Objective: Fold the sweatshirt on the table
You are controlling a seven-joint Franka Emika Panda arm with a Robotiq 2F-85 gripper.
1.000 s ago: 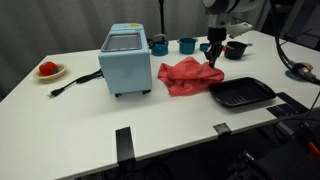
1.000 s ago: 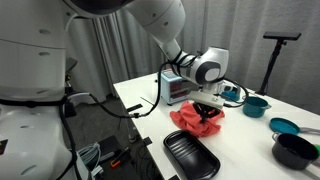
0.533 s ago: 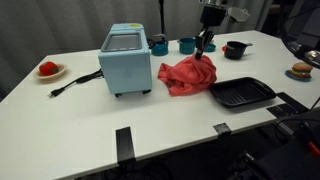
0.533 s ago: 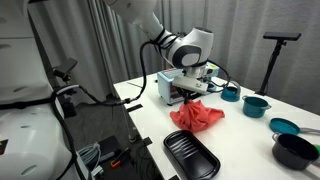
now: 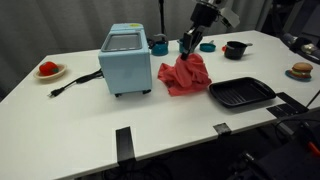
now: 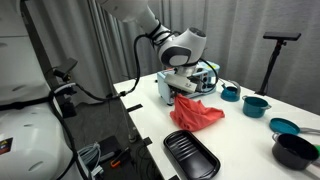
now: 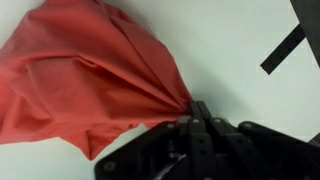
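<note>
The gripper will next move toward the blue appliance and let go of the sweatshirt's corner over the sweatshirt's edge (image 5: pixel 165 75) beside it, since the corner is lifted above the bunched sweatshirt.
A red sweatshirt (image 5: pixel 183 75) lies bunched on the white table next to the blue appliance; it also shows in an exterior view (image 6: pixel 197 113). My gripper (image 5: pixel 189 49) is shut on one corner of the cloth and holds that corner lifted above the rest. In the wrist view the two fingers (image 7: pixel 192 115) are pressed together with the red sweatshirt (image 7: pixel 90 85) pinched between them and fanning out to the left over the white table.
A light blue appliance (image 5: pixel 125 59) stands beside the cloth. A black tray (image 5: pixel 241 93) lies near the front edge. Teal cookware, a black pot (image 5: pixel 236 49), a plate with red food (image 5: pixel 48 70) and a black cable (image 5: pixel 75 84) are also on the table.
My gripper has moved up and toward the blue appliance, pulling the pinched corner of the sweatshirt with it. The cloth now stands taller and has shifted that way.
</note>
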